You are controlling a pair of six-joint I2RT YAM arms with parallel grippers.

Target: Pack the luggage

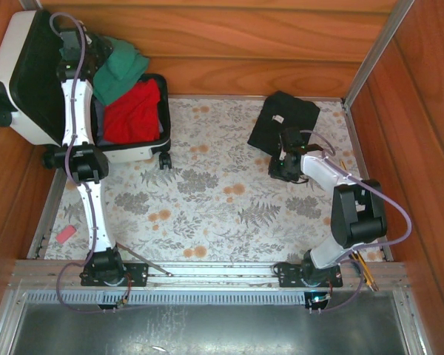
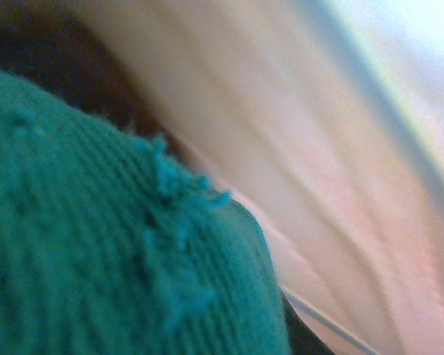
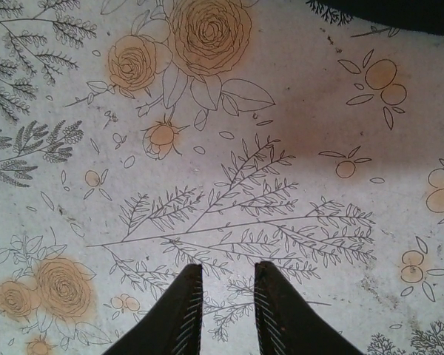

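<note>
I will move my left gripper back and down over the red garment (image 1: 133, 111) and release the green garment (image 1: 120, 65) there, since it's still bunched over the luggage's back edge.
The luggage (image 1: 18, 78) lies open at the far left, its white lid leaning on the wall and its black lining showing. A red garment (image 1: 133, 111) lies inside it. A green knit garment (image 1: 120, 65) is bunched over the luggage's back edge. My left gripper (image 1: 95, 50) reaches into the luggage and is shut on this green garment (image 2: 96, 244), which covers its fingers in the left wrist view. A folded black garment (image 1: 283, 122) lies at the far right of the table. Just in front of it my right gripper (image 1: 285, 166) hangs over the floral cloth (image 3: 229, 170), open and holding nothing (image 3: 223, 277).
Wooden walls close in the table on the left, back and right. A small pink thing (image 1: 65, 234) lies near the left edge. A thin stick (image 1: 144, 259) rests by the left arm's base. An edge of the black garment (image 3: 399, 13) shows in the right wrist view.
</note>
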